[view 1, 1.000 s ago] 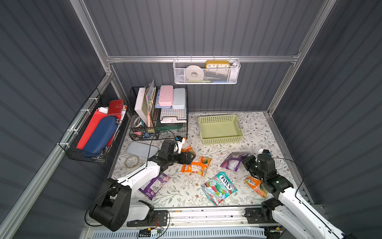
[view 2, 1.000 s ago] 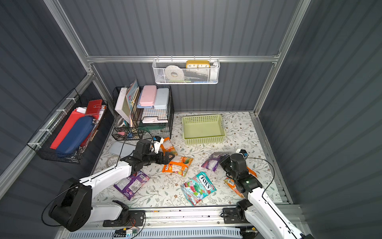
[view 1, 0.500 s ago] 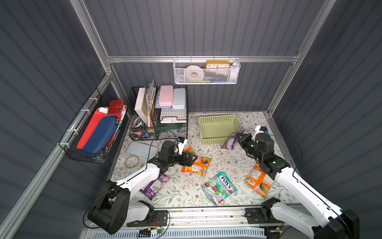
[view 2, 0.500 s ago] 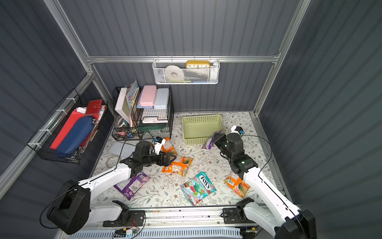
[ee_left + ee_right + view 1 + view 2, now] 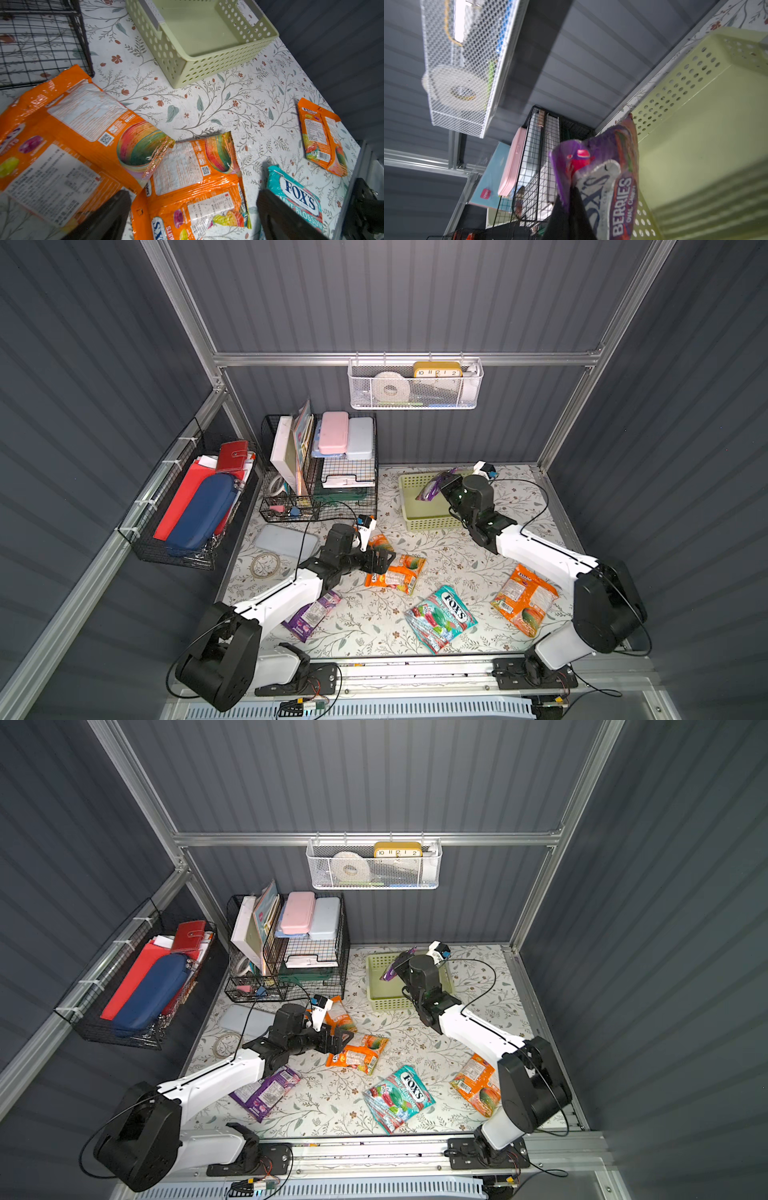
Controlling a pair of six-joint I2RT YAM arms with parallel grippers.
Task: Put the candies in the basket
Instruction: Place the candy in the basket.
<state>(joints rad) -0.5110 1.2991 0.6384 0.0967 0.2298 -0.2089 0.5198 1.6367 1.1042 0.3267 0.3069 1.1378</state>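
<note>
The basket's bare bottom lies below my right gripper. My right gripper needs to go down, shifting toward the desk organizer, and let go of the purple candy bag (image 5: 431,490) there.
My right gripper (image 5: 444,488) is shut on a purple candy bag (image 5: 431,490), which hangs over the pale yellow-green basket (image 5: 419,523). In the right wrist view the purple bag (image 5: 602,176) dangles beside the basket's perforated wall (image 5: 675,83). My left gripper (image 5: 384,562) stands open low over an orange bag (image 5: 193,166), one finger (image 5: 116,205) on each side, nothing held. A second orange bag (image 5: 72,124) overlaps it. A third orange bag (image 5: 523,600), a teal FOX'S bag (image 5: 442,616) and another purple bag (image 5: 309,614), partly under the left arm, lie on the table.
A black wire desk organizer (image 5: 320,472) stands at the back left, close to the orange bags. A tape roll (image 5: 264,566) and a pale blue case (image 5: 286,537) lie at the left. A black wire basket (image 5: 191,506) and a white mesh basket (image 5: 415,385) hang on the walls.
The right arm has lifted the purple bag from the table's front right and carried it back and up over the basket. The left arm has barely moved.
</note>
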